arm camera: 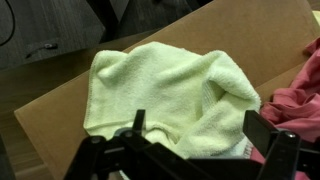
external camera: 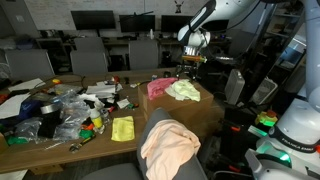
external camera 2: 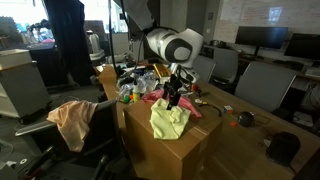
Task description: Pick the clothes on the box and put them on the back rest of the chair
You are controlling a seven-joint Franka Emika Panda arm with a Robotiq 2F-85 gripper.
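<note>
My open gripper lowers onto the raised fold of the pale yellow-green towel [external camera: 184, 91] next, since that fold lies below it, between its spread fingers.
A pale yellow-green towel [external camera: 184, 91] [external camera 2: 170, 121] [arm camera: 170, 85] lies on top of the cardboard box [external camera: 205, 112] [external camera 2: 165, 155] [arm camera: 60, 125]. A red-pink cloth [external camera: 159, 88] [external camera 2: 154, 97] [arm camera: 296, 100] lies beside it on the box. My gripper [external camera: 190, 63] [external camera 2: 173, 98] [arm camera: 200, 128] is open and hovers just above the towel, its fingers on either side of a fold, holding nothing. A peach cloth [external camera: 168, 146] [external camera 2: 72, 122] hangs over the backrest of the dark chair [external camera: 195, 165] [external camera 2: 100, 120] next to the box.
A table [external camera: 60, 150] beside the box is crowded with bags, bottles and a yellow cloth [external camera: 122, 128]. Office chairs [external camera 2: 262, 85] and monitors stand behind. My own robot base [external camera: 295, 130] stands near the box.
</note>
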